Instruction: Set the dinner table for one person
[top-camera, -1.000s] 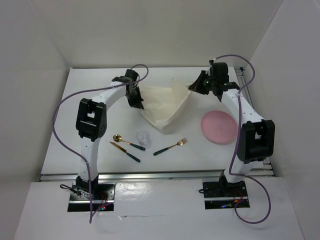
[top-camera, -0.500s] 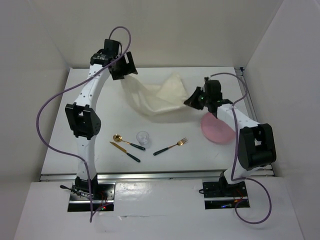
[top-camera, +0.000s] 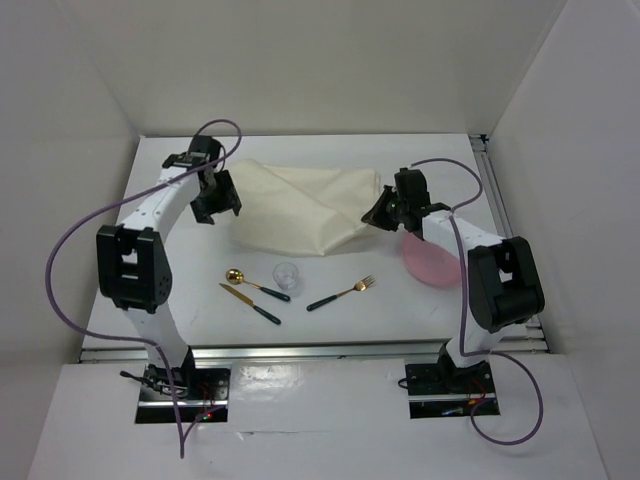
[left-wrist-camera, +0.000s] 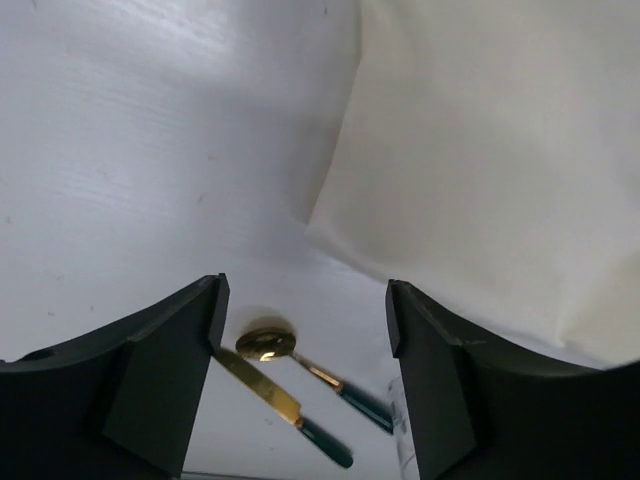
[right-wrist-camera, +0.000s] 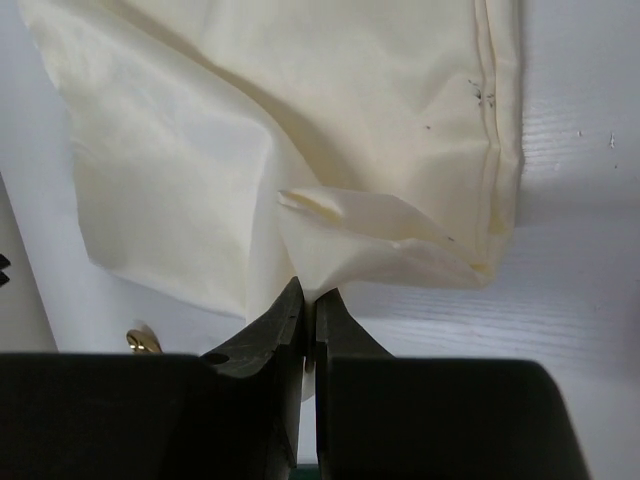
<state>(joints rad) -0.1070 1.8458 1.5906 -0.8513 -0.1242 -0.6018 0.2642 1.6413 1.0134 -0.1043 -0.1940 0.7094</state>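
Observation:
The right gripper carries the pinched corner up and outward next, sinks partway above the mat's far side and releases it, since a fold runs through the cloth.
The cream cloth mat (top-camera: 300, 205) lies mostly spread on the white dinner table (top-camera: 400, 310), with a fold along its right side. My left gripper (top-camera: 216, 203) hangs open just off the mat's left edge. In the left wrist view its jaws (left-wrist-camera: 305, 290) hold nothing, and the mat (left-wrist-camera: 480, 150) lies to their right. My right gripper (top-camera: 378, 214) is shut on the mat's right corner, and the cloth (right-wrist-camera: 250, 130) runs pinched into the closed jaws (right-wrist-camera: 308, 295).
A pink plate (top-camera: 432, 258) lies under my right arm. In front of the mat are a gold spoon (top-camera: 255, 284), a knife (top-camera: 250, 302), a fork (top-camera: 342, 293) and a clear cup (top-camera: 287, 275). The spoon (left-wrist-camera: 270, 345) and knife (left-wrist-camera: 270, 395) show between the left fingers.
My left gripper has opened and let go of the mat, then moved to its left edge. The mat has gone from hanging bunched to lying mostly flat. The right gripper kept its corner.

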